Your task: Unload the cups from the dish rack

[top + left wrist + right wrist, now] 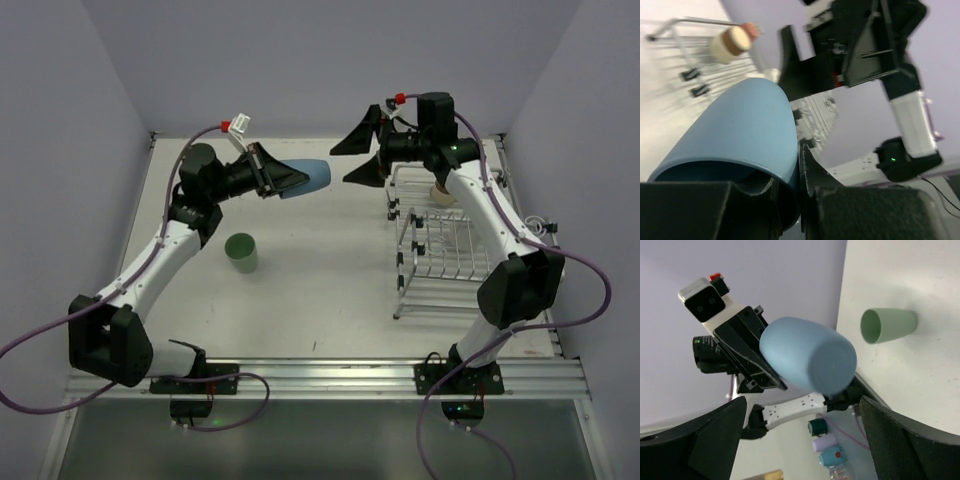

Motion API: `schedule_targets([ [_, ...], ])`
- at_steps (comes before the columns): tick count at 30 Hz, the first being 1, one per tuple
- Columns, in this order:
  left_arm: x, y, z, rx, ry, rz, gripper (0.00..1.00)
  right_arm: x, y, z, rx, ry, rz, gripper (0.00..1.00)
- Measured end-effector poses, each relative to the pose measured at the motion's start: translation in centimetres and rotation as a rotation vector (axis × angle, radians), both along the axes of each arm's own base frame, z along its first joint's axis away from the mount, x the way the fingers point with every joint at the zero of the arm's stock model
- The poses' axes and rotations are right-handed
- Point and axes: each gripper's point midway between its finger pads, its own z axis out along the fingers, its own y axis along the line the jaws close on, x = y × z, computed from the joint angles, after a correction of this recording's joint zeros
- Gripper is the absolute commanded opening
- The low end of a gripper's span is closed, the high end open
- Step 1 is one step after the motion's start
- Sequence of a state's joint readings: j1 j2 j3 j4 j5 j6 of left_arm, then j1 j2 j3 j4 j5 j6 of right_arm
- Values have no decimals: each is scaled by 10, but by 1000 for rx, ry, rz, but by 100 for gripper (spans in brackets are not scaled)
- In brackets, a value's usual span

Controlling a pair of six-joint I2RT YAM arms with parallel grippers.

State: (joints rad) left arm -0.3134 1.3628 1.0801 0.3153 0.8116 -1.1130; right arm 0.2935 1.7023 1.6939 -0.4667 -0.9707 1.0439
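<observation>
My left gripper holds the light blue cup [308, 177] and should next move back, tip downward and lower over the pale green cup's opening [239, 246]. It should release the cup inside, because that opening faces up and is empty.
My left gripper [283, 180] is shut on the light blue cup [308, 177], one finger inside its rim and one outside, and holds it on its side in the air at the table's back middle. The cup fills the left wrist view [740, 135] and shows in the right wrist view [807, 360]. My right gripper [362, 152] is open and empty in the air, facing the cup, left of the dish rack [440, 265]. The pale green cup [241, 251] stands on the table, also seen from the right wrist [887, 325]. A cream-tan cup [441, 191] sits in the rack behind the right arm.
The silver wire rack stands at the right side of the table, partly under the right arm. Purple walls close in the back and both sides. The table's front edge carries the metal rail [320, 375] with the arm bases.
</observation>
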Motion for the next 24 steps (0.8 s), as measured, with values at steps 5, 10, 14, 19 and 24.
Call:
schedule_targets([
  [5,-1,37,-27,187,52,150,0,22,-31,5,-137,-64,-147,96],
  [10,-4,72,-52,454,154,292,0,38,-65,6,-328,-114,-275,95],
  [14,-15,106,-72,652,249,396,0,33,-80,-16,-460,-87,-297,95],
  [19,-37,141,-98,848,368,468,0,26,-94,-37,-564,-48,-303,95],
  [24,-53,158,-115,949,450,478,0,22,-100,-45,-605,-34,-300,95],
])
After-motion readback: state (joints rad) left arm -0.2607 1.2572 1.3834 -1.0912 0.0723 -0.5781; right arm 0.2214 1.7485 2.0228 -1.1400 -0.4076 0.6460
